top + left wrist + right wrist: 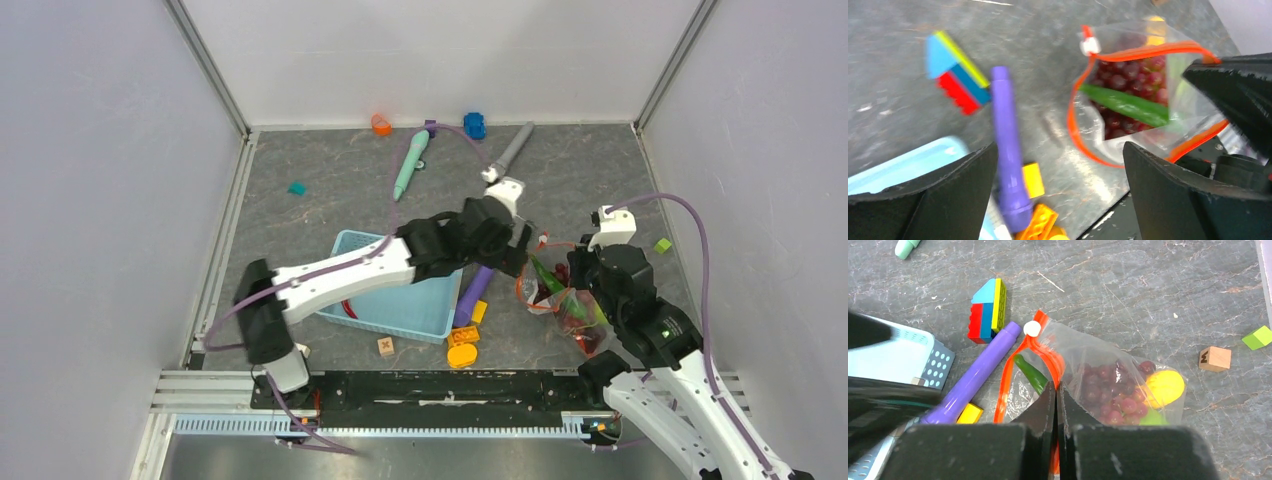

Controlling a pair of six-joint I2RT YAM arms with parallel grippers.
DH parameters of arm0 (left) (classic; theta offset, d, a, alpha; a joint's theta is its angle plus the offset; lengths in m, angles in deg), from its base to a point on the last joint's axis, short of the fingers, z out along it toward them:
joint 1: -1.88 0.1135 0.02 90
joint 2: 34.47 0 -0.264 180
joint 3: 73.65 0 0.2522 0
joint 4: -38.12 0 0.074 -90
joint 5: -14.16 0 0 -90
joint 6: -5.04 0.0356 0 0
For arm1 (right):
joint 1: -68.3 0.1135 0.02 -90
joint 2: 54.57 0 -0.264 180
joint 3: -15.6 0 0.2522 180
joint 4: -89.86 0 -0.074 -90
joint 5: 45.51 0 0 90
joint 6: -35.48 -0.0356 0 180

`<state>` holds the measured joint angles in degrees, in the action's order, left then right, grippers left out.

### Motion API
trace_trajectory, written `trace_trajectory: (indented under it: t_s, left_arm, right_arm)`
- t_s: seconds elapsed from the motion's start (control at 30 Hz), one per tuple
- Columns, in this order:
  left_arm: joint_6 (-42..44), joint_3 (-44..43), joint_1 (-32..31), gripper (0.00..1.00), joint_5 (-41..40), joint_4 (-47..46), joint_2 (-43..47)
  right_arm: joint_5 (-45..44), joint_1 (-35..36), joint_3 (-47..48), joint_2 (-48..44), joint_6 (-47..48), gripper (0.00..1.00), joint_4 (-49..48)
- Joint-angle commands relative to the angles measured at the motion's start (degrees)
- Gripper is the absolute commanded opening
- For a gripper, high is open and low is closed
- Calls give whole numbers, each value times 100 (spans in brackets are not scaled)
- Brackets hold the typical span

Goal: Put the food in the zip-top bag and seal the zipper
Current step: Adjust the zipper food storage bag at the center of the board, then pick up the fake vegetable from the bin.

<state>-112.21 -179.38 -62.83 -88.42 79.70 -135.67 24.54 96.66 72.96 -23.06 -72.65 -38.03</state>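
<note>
My left gripper should move away from the bag's opening next. Then it should come down onto the red chilli that is still in the light-blue basket.
The clear zip-top bag lies on the table right of centre, mouth open. Inside it are dark red grapes, a yellow piece, a green apple and a long green vegetable. The orange-red zipper loops round the mouth, with its white slider at the far end. My right gripper is shut on the zipper's edge. My left gripper is open and empty, hovering just left of the bag's mouth.
A purple cylinder lies between the bag and the light-blue basket. Yellow and orange blocks lie near the front edge. A coloured block stack, a wooden cube and a green cube surround the bag.
</note>
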Motion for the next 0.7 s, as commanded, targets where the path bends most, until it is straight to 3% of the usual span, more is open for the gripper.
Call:
trace_trajectory:
  t_s: [0.0, 0.17, 0.37, 0.53, 0.67]
  left_arm:
    - [-218, 1019, 70, 100, -1731, 251, 1473]
    - [-1343, 2555, 821, 100, -2529, 1376, 2452]
    - [-2319, 3527, 1616, 100, -3076, 2498, 2621]
    - [-2360, 3901, 1986, 100, -3267, 2166, 2113]
    - [-1987, 4181, 2249, 100, -2955, 1262, 1701]
  right_arm:
    - [-17, -1, -74, -74, 49, 0, -406]
    - [-36, 2, -192, -138, 147, 0, -541]
    - [2, 4, -250, -128, 181, 0, -609]
    - [7, -1, -237, -126, 165, 0, -617]
    - [28, 3, -224, -115, 150, 0, -644]
